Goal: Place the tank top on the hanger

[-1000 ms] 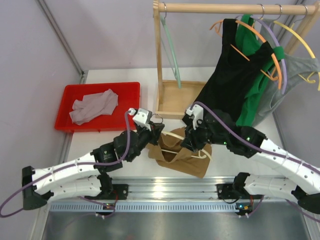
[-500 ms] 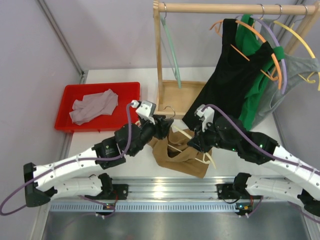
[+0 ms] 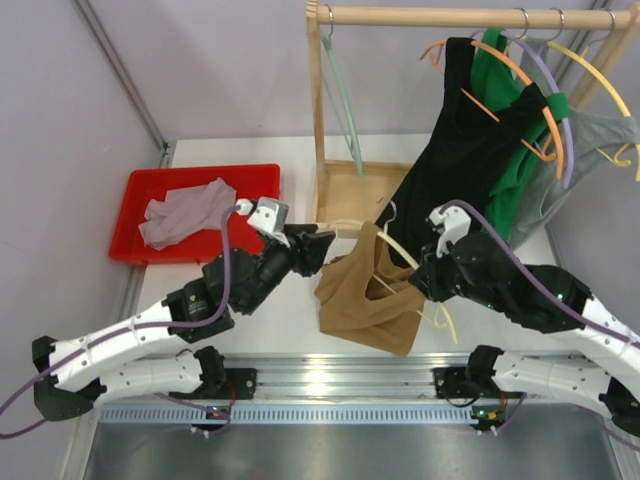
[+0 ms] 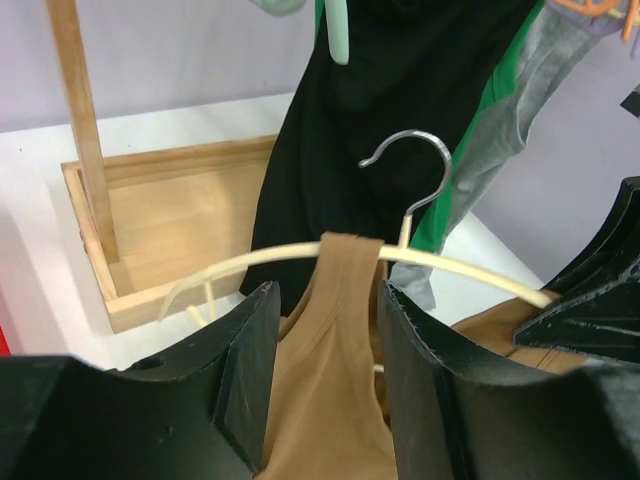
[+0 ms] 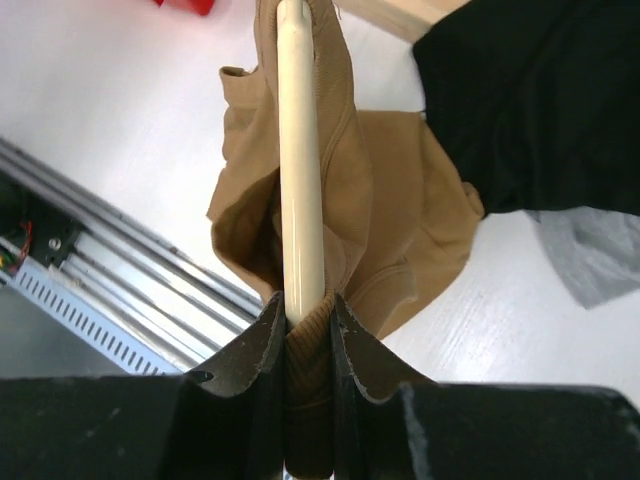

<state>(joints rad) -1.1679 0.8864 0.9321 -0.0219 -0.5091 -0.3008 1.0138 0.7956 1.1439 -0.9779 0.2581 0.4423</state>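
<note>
I will carry the hanger up and outward with my right gripper next, to the rack's bare bar [image 3: 468, 17] beside the black top. Then I will hook it there and let go.
The tan tank top [image 3: 362, 300] hangs over the cream hanger [image 3: 340, 222], only partly held up above the table in front of the rack. My right gripper [image 3: 420, 283] is shut on the hanger's right arm with a ribbed fold of the top pinched in. In the right wrist view the gripper [image 5: 303, 300] clamps the hanger [image 5: 300, 150] and the top [image 5: 400, 190]. My left gripper [image 3: 322, 245] is open. In the left wrist view the gripper [image 4: 322, 290] straddles one strap of the top [image 4: 330, 400], which is draped over the hanger [image 4: 460, 268] below its metal hook [image 4: 425, 150].
A red tray [image 3: 200, 170] at the left holds a pale grey-lilac garment [image 3: 190, 215]. The wooden rack [image 3: 470, 15] with its box base [image 3: 350, 195] stands behind. On it hang a black top [image 3: 460, 150], a green garment [image 3: 510, 200], a grey garment [image 3: 590, 140] and a pale green hanger [image 3: 340, 90].
Both arms have risen and raised the hanger, but the top's lower part still lies on the table. The right gripper moved right. The top now hangs from the hanger with its lower part still lying on the table.
</note>
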